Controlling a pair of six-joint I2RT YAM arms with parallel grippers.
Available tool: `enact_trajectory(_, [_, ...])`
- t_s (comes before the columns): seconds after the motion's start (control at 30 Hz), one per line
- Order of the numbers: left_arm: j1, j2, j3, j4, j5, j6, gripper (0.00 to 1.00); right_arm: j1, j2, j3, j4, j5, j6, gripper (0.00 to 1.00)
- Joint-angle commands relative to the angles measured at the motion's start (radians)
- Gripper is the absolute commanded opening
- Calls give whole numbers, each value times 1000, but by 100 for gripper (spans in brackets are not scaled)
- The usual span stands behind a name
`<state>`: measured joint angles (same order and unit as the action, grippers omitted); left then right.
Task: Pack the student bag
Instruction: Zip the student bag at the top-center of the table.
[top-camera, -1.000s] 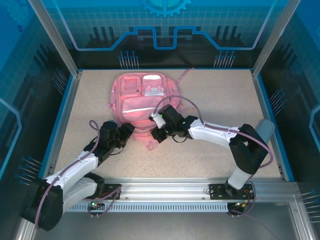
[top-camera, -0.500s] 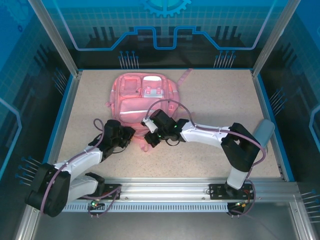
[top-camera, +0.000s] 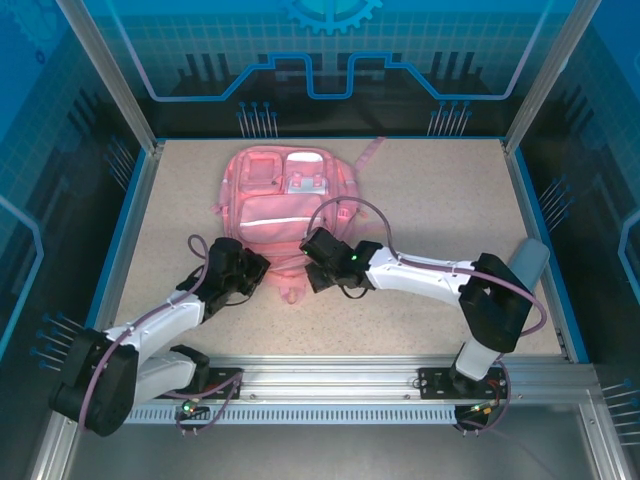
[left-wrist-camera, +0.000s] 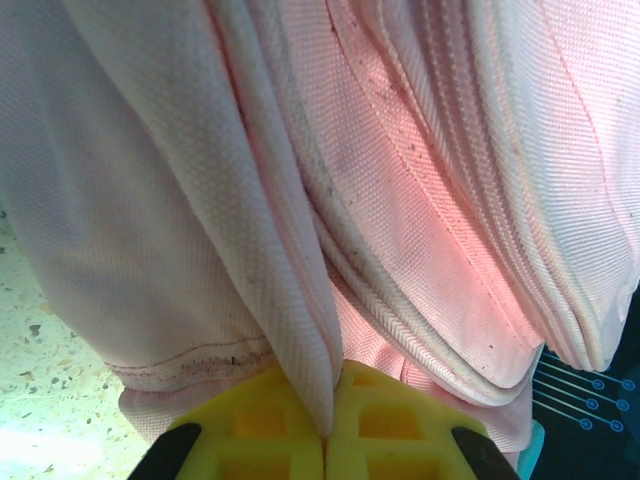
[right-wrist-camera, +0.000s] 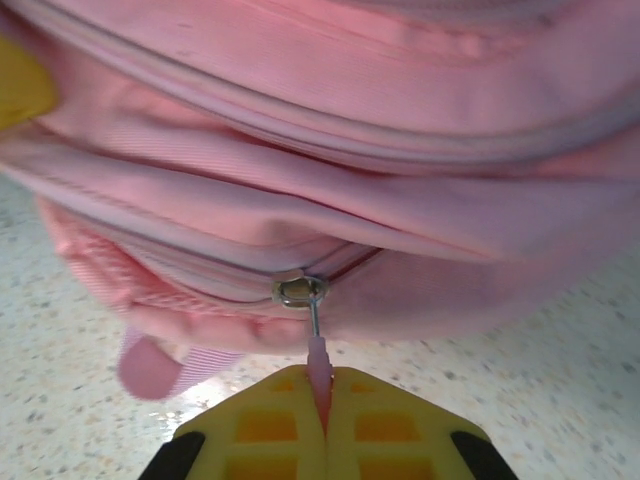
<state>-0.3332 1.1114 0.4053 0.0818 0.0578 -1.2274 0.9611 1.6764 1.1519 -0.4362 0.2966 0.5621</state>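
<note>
I next need to pull the zipper pull in my right gripper outward around the near corner to the bag's strap-side edge (top-camera: 353, 217), and its link will tow the slider. Then I need to release it.
The pink student bag (top-camera: 283, 197) lies flat on the speckled table, its near end toward the arms. At the bag's near left corner my left gripper (top-camera: 258, 266) is shut on a fold of the bag's fabric (left-wrist-camera: 300, 330), pinched between its yellow pads (left-wrist-camera: 255, 435). My right gripper (top-camera: 308, 264) sits at the bag's near edge, shut on the pink zipper pull (right-wrist-camera: 319, 368). A thin metal link joins the pull to the silver zipper slider (right-wrist-camera: 298, 291) on the bag (right-wrist-camera: 330, 150).
A pink strap (top-camera: 372, 148) trails off the bag's far right corner, and a small pink loop (top-camera: 293, 294) pokes out at the near edge. Blue walls (top-camera: 128, 225) rim the table. Bare tabletop (top-camera: 450, 200) lies right of the bag.
My left gripper has closed on the bag's fabric. My right gripper, still holding the zipper pull, has shifted slightly toward the right along the bag's near edge.
</note>
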Motion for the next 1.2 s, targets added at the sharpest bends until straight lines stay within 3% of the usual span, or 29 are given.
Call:
enact_trajectory(0.0, [10,-33,29,-51,-71,48,0,-45,-37,-9,-208,202,124,0])
enact_trajectory(0.1, [10,-55,32,-77,-73,58,0,-94,-37,-11,-190,205,106,0])
enact_trajectory(0.27, [13,-101,37,-139,-73,86,0,-195,-12,-3,-75,172,-65,0])
enact_trajectory(0.43, [18,-149,37,-217,-53,115,0,-345,29,3,84,6,-237,0])
enact_trajectory(0.6, [28,-178,38,-287,-10,154,0,-470,99,46,183,-166,-292,0])
enact_trajectory(0.93, [37,-200,43,-308,57,190,0,-542,193,137,151,-188,-307,1])
enact_trajectory(1.0, [38,-191,56,-296,84,217,0,-544,168,138,122,-232,-320,12])
enact_trajectory(1.03, [37,-187,70,-306,95,234,8,-544,150,136,106,-256,-328,19])
enact_trajectory(1.1, [37,-178,110,-342,108,275,40,-545,97,118,73,-319,-341,38])
enact_trajectory(1.17, [38,-175,156,-394,112,326,58,-546,30,78,64,-371,-340,52])
